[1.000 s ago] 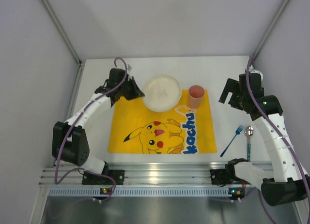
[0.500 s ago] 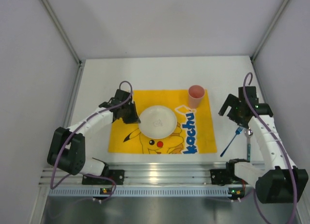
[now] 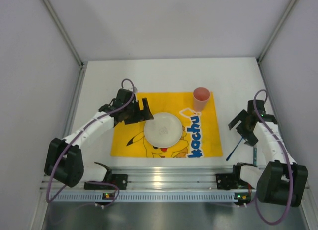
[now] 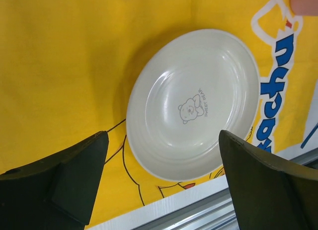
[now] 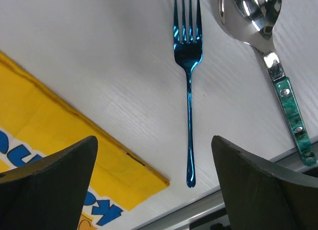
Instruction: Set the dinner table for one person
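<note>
The right gripper lowers onto the fork's handle just behind the fork's head (image 5: 189, 101) next, easing toward the spoon (image 5: 271, 61), since the fork's handle lies nearer the finger on that side.
A white plate (image 3: 163, 129) with a small bear print lies flat on the yellow cartoon placemat (image 3: 129, 133), which is spread on the white dinner table (image 3: 164, 73). My left gripper (image 3: 143, 113) is open at the plate's upper-left rim. In the left wrist view the plate (image 4: 194, 103) lies free between and beyond the spread fingers (image 4: 74, 180). My right gripper (image 3: 243, 128) is open above a blue fork (image 5: 189, 91) that lies on the table, with nothing between its fingers. A spoon (image 5: 271, 61) with a green handle lies beside the fork.
A pink cup (image 3: 200, 97) stands upright on the placemat's far right corner. The fork's handle (image 3: 232, 151) points towards the aluminium rail (image 3: 164, 183) at the near edge. The placemat's corner (image 5: 59, 115) lies left of the fork. Walls close in both sides.
The left gripper brought the plate from the placemat's far edge to its middle, set it down and opened. The right arm moved nearer and lower over the fork.
</note>
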`<state>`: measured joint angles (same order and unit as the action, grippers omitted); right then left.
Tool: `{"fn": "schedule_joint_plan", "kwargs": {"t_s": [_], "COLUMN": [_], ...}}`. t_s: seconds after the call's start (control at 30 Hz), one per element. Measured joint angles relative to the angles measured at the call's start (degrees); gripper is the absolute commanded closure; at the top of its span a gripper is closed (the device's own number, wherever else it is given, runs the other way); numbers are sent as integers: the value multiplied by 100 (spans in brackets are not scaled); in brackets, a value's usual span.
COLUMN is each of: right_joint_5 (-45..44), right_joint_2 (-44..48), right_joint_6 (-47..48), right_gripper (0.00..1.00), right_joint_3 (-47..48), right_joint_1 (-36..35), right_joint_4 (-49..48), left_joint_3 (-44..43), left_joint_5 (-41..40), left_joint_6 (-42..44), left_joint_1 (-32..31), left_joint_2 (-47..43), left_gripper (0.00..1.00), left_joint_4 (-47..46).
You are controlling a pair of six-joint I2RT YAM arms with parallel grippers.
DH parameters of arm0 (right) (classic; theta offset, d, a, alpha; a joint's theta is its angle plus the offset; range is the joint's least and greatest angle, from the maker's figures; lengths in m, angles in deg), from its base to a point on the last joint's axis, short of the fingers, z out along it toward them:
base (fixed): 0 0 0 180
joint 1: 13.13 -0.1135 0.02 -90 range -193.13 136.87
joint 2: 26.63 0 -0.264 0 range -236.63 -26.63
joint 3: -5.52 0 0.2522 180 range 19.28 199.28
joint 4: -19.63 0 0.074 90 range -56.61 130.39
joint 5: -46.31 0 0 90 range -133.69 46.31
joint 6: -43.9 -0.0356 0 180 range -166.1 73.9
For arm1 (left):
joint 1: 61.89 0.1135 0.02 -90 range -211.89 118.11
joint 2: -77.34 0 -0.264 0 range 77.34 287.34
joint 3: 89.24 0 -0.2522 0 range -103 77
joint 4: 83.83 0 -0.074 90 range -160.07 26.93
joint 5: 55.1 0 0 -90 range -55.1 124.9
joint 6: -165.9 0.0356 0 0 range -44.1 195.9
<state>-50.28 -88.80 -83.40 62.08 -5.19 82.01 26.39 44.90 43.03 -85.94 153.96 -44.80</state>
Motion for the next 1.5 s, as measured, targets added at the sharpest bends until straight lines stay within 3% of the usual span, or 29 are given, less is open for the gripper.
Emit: {"fn": "schedule_joint_plan", "kwargs": {"t_s": [0.17, 0.37, 0.47, 0.57, 0.67, 0.73, 0.77, 1.0, 1.17, 1.5], "right_joint_5": [-35, -219, -203, -164, -125, -118, -118, 81, 439, 1320], "right_joint_2": [-61, -297, -726, -1075, -1152, -1228, -1276, -1521, -1427, -466], "right_joint_6": [-546, -796, -782, -680, -516, -411, -365, -162, -175, -509], "right_gripper": [7, 11, 20, 37, 68, 94, 100, 100, 100, 100], "right_joint_3": [-614, -693, -734, -723, -695, -660, -632, -420, -210, 2192], "right_joint_1": [127, 363, 636, 848, 1056, 1119, 1137, 1128, 807, -83], "right_joint_4": [-81, -210, -457, -577, -575, -588, -595, -568, -651, -175], "left_joint_3": [-297, -363, -354, -326, -315, -315, -315, -396, -1143, -2708], "left_joint_5": [-85, -179, -245, -328, -437, -520, -544, -597, -476, 946], "left_joint_6": [2, -4, -22, -22, -22, -17, -17, 48, 341, 509], "left_joint_1": [0, 0, 0, 0, 0, 2, 2, -2, -243, -1486], "left_joint_2": [-37, -87, -201, -367, -514, -592, -619, -579, -212, 1150], "left_gripper": [3, 4, 4, 4, 4, 4, 4, 5, 7, 18], "left_joint_4": [94, 260, 317, 356, 479, 575, 614, 761, 901, 20]}}
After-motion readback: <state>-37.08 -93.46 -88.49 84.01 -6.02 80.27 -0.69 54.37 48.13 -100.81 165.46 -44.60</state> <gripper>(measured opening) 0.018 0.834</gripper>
